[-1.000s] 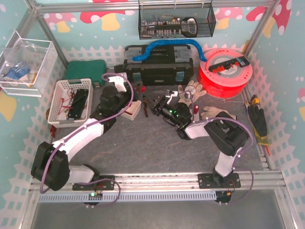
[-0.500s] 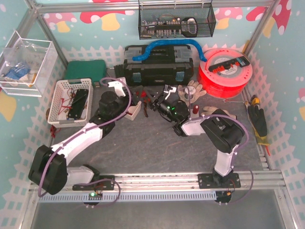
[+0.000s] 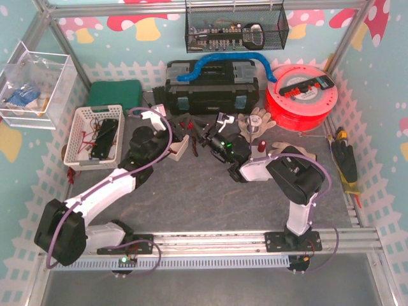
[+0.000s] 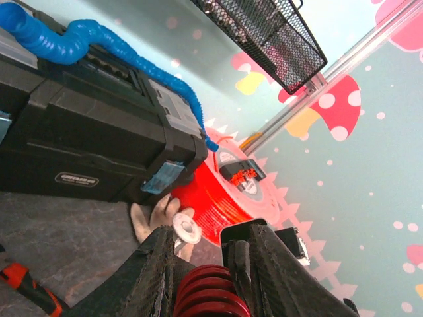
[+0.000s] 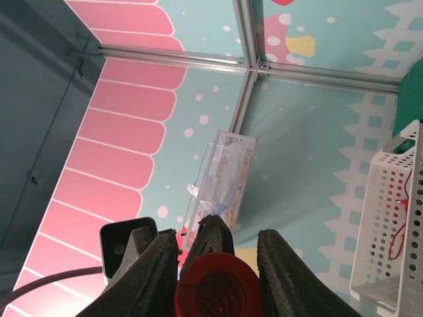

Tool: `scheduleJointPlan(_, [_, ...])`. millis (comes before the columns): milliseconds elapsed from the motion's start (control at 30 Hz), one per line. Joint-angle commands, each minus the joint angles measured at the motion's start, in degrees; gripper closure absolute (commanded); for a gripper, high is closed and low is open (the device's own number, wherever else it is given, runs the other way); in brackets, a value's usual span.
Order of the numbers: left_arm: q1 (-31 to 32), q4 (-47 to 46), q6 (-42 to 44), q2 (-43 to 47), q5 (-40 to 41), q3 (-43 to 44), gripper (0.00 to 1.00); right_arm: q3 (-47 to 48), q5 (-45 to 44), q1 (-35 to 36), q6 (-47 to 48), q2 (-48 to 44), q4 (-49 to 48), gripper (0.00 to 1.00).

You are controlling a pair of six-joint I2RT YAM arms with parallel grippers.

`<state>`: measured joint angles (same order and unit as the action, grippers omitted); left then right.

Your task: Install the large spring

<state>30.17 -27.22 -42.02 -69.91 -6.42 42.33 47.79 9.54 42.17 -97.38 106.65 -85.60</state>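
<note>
The white board [image 3: 256, 154] is below my right gripper, to its right in the top view. My right gripper will swing over, lower the spring beside the red one and let go of it.
The large red spring [image 4: 208, 294] sits between my left gripper's [image 4: 210, 264] black fingers [image 4: 155, 277], coils side-on. The right wrist view shows it end-on [image 5: 218, 290] between my right gripper's [image 5: 218, 254] fingers [image 5: 281, 277], with one finger of the left gripper behind it. Both grippers are shut on the spring. In the top view the left gripper [image 3: 173, 141] and right gripper [image 3: 213, 140] meet tip to tip in front of the toolbox. The spring is mostly hidden between them there.
A black toolbox [image 3: 210, 92] with a blue hose stands behind the grippers. A red filament spool [image 3: 299, 95] is at back right and work gloves [image 3: 258, 121] lie beside it. A white basket [image 3: 95, 134] is at left. Small tools [image 3: 188, 124] lie near the grippers.
My right gripper has moved left and a little toward the back. My left arm has drawn back slightly and its wrist has turned. The grippers have come together.
</note>
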Motion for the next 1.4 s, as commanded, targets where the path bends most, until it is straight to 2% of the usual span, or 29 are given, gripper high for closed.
scheduleJointPlan(0, [1.60,-5.86,-0.99,0.74,-0.68,-0.66,1.00,1.04,0.46,2.11,0.78,0.23,-0.22,0.71])
scheduleJointPlan(67, [1.84,-5.57,-0.47,0.53,-0.65,-0.25,1.00,1.16,0.34,2.12,1.10,0.22,-0.47,0.74])
scheduleJointPlan(167, [2.06,-4.26,0.25,0.30,-0.51,0.38,1.00,1.11,0.37,2.12,1.06,0.29,-1.28,0.88])
scheduleJointPlan(200, [2.08,-3.87,0.34,0.30,-0.14,0.27,0.96,0.89,0.20,2.12,1.03,0.35,-2.01,0.91])
scheduleJointPlan(267, [1.98,-2.62,0.71,0.70,0.92,0.09,0.77,0.17,-0.27,2.12,0.96,0.40,-3.80,0.98])
scheduleJointPlan(300, [1.95,-1.77,1.01,1.00,1.66,-0.01,0.64,-0.41,-0.84,2.05,1.01,0.33,-4.62,1.00])
scheduleJointPlan(367, [1.91,-0.20,1.70,1.76,3.42,-0.33,0.43,-1.71,-1.87,1.60,1.78,-0.21,-4.94,1.00])
scheduleJointPlan(433, [1.91,1.75,2.88,2.77,4.78,-0.55,0.26,-3.24,-2.61,0.80,3.41,-1.27,-4.75,1.00])
scheduleJointPlan(467, [1.91,2.79,3.81,3.37,5.52,-0.62,0.11,-4.10,-2.80,0.23,4.68,-1.93,-4.29,1.00])
scheduleJointPlan(500, [1.77,3.95,4.44,3.84,6.25,-0.66,0.02,-5.09,-2.94,-0.41,6.11,-2.81,-3.21,1.00])
scheduleJointPlan(667, [0.44,9.98,7.90,4.41,8.14,-0.05,0.01,-10.28,-5.96,-3.23,17.74,-9.72,6.42,1.00])
scheduleJointPlan(767, [0.24,14.34,11.87,3.08,10.57,1.04,0.01,-10.88,-9.76,-4.09,31.54,-16.30,20.24,1.00])
scheduleJointPlan(867, [-0.04,17.89,15.05,0.89,14.03,1.61,0.01,-9.76,-19.55,-4.09,48.71,-23.96,36.54,1.00])
scheduleJointPlan(1000, [-0.22,19.52,16.20,-1.12,14.22,1.03,0.01,-10.13,-35.11,-4.12,66.11,-29.89,48.14,1.00])
scheduleJointPlan(1067, [-0.20,19.41,16.02,-1.59,13.12,0.74,0.01,-10.17,-40.61,-4.74,72.18,-30.96,50.97,1.00])
scheduleJointPlan(1133, [-0.20,19.49,16.03,-2.11,12.19,0.82,0.01,-10.11,-40.86,-6.24,75.59,-30.41,51.58,1.00])
scheduleJointPlan(1367, [-0.22,19.49,14.82,-3.48,8.02,1.38,0.01,-12.39,-39.10,-9.28,77.40,-26.49,47.35,1.00])
